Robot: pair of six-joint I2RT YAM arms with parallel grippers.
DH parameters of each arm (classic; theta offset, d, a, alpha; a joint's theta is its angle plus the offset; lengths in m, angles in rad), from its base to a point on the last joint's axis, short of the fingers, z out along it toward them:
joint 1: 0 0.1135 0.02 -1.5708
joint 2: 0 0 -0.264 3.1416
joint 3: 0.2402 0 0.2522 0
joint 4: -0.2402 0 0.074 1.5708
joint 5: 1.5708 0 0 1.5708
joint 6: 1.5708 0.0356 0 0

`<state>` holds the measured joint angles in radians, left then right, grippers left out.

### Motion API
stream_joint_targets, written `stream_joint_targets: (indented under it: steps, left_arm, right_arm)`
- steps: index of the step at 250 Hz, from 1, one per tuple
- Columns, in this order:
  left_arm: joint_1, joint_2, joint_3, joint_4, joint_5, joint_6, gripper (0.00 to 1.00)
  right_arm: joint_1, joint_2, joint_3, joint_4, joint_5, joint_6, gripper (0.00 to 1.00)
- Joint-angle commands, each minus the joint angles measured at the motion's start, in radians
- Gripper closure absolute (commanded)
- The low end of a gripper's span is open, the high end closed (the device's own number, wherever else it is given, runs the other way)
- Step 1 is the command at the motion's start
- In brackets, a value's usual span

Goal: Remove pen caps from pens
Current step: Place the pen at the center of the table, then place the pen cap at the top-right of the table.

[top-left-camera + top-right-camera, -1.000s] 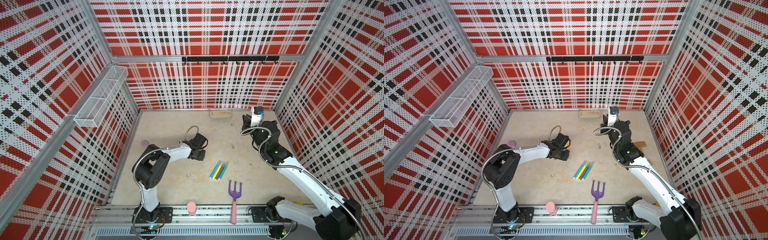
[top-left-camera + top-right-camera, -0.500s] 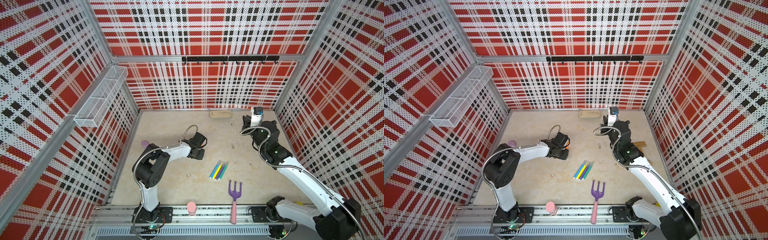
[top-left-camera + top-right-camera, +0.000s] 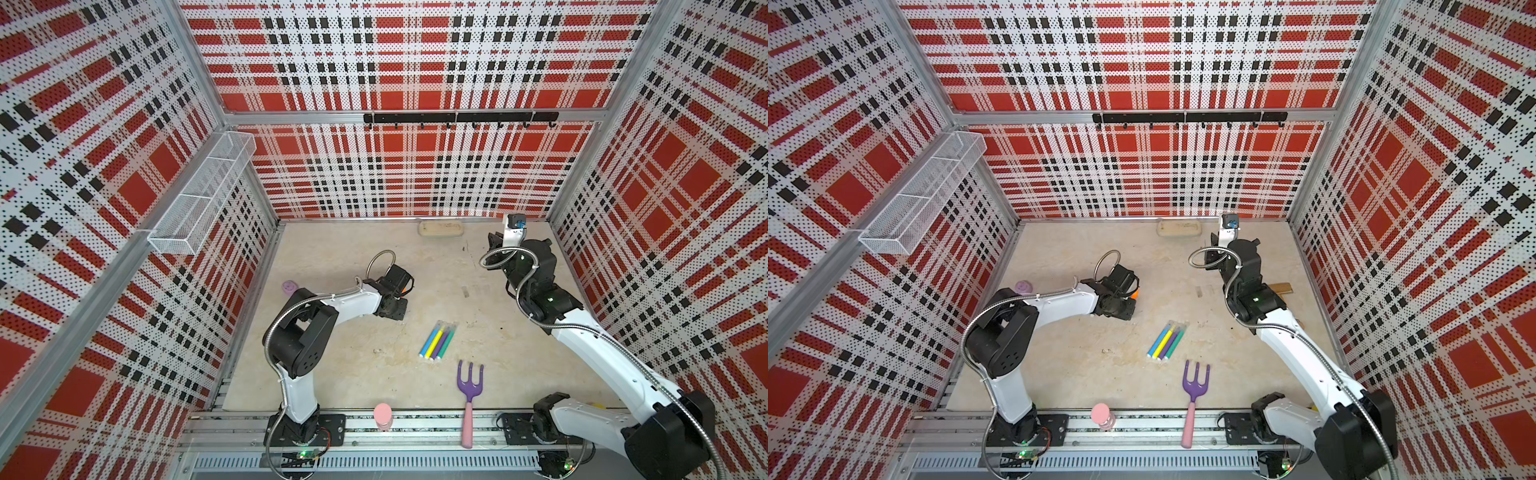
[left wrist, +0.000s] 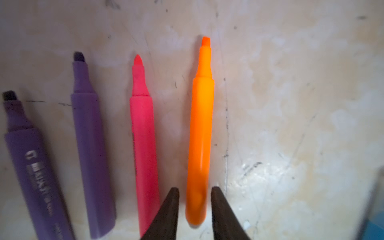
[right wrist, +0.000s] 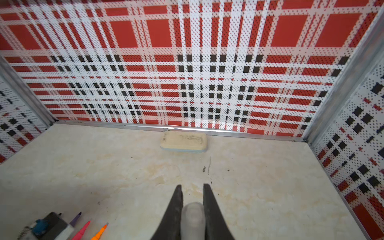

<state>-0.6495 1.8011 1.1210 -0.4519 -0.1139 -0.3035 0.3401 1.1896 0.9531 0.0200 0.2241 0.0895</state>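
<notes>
The tabletop below, short of the beige tray, is free of pens, so next I will tip my right gripper's fingers down and lower the cap to release it.
In the left wrist view, four uncapped pens lie side by side on the table: two purple (image 4: 89, 149), one pink-red (image 4: 143, 145) and one orange (image 4: 200, 135). My left gripper (image 4: 195, 189) is open and straddles the orange pen's rear end, with a thin gap on each side. My right gripper (image 5: 192, 186) is shut on a clear pen cap (image 5: 192, 216) and is held above the table near the back right. In both top views, several more pens (image 3: 437, 340), blue, yellow, purple and teal, lie bundled mid-table with clear caps on.
A purple garden fork (image 3: 469, 386) with a pink handle lies near the front edge, and a pink cylinder (image 3: 382, 415) stands on the front rail. A beige tray (image 5: 184, 141) sits against the back wall. A purple lump (image 3: 289, 286) lies by the left wall and a wooden block (image 3: 1281, 287) sits beside the right arm.
My left gripper's jaws have parted around the orange pen, which now lies free on the table. My right arm has started to move slightly with the cap.
</notes>
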Motion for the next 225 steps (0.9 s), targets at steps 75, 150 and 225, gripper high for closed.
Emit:
stream_joint_targets:
  steps: [75, 150, 225]
  left_arm:
    - [-0.049, -0.3, 0.018, 0.147, 0.052, 0.047, 0.56]
    - [-0.027, -0.3, -0.034, 0.148, 0.076, 0.053, 0.54]
    - [-0.012, -0.253, -0.027, 0.158, 0.114, 0.056, 0.53]
  right_arm:
    - [-0.15, 0.455, 0.114, -0.208, -0.168, 0.057, 1.0]
    - [-0.15, 0.642, 0.202, -0.214, -0.188, 0.051, 1.0]
    - [-0.144, 0.678, 0.226, -0.259, -0.167, 0.031, 1.0]
